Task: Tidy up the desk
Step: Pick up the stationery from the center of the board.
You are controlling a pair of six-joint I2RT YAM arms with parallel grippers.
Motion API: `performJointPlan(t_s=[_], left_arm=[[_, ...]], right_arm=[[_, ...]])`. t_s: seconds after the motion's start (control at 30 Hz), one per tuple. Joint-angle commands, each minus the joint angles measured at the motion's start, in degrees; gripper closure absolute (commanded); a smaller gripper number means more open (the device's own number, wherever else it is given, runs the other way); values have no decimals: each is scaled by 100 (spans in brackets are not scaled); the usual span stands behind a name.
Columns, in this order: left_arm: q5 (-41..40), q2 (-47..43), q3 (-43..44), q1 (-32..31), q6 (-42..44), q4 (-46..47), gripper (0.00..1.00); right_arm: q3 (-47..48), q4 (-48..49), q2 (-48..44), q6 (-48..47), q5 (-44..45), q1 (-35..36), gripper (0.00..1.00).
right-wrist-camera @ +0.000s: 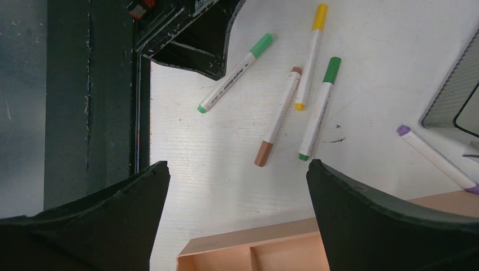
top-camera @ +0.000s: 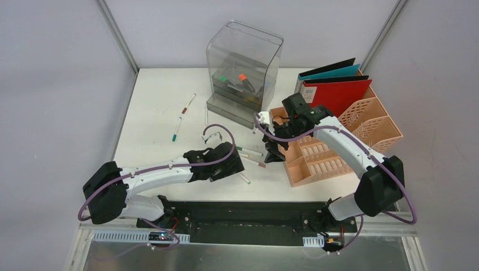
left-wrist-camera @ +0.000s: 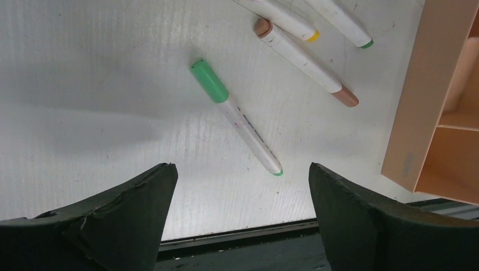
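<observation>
My left gripper should move down next onto the white body of the light-green-capped marker (top-camera: 244, 178) (left-wrist-camera: 237, 116), away from its cap, because that marker lies apart from the others.
The white desk (top-camera: 158, 113) carries loose markers. In the left wrist view a light-green-capped marker (left-wrist-camera: 237, 116) lies just ahead of my left gripper (left-wrist-camera: 242, 167), which is open and empty over the desk's front edge. Beyond it lie a brown marker (left-wrist-camera: 305, 62), a yellow-tipped marker (left-wrist-camera: 279, 17) and a green-tipped one (left-wrist-camera: 342, 22). My right gripper (right-wrist-camera: 238, 164) hangs open and empty above the corner of the peach rack (right-wrist-camera: 254, 248). Ahead of it are the brown marker (right-wrist-camera: 279, 116), a green marker (right-wrist-camera: 319, 107), a yellow marker (right-wrist-camera: 310, 56) and a purple marker (right-wrist-camera: 435, 158).
A clear grey drawer box (top-camera: 243, 73) with markers inside stands at the back centre. The peach lattice rack (top-camera: 339, 141) at the right holds red (top-camera: 336, 93) and teal folders. Two thin pens (top-camera: 189, 103) (top-camera: 177, 129) lie on the left of the desk. Grey walls close in both sides.
</observation>
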Motion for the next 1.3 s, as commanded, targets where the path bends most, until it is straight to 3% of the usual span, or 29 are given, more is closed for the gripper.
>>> performJointPlan(t_s=[0.0, 0.43, 0.77, 1.03, 1.27], left_arm=[[-258, 99, 220, -158, -153, -16, 9], [-534, 1360, 1190, -441, -569, -548, 11], [-410, 1872, 1480, -491, -1210, -1145, 37], [-547, 2826, 2473, -486, -953, -2284, 44], [-460, 3296, 2791, -487, -799, -2654, 65]], right_arm=[[201, 21, -75, -150, -148, -9, 5], [230, -36, -52, -181, -158, -8, 4], [219, -18, -106, -185, -152, -9, 3], [208, -12, -139, -178, -148, -7, 3], [217, -20, -137, -185, -157, -4, 3]])
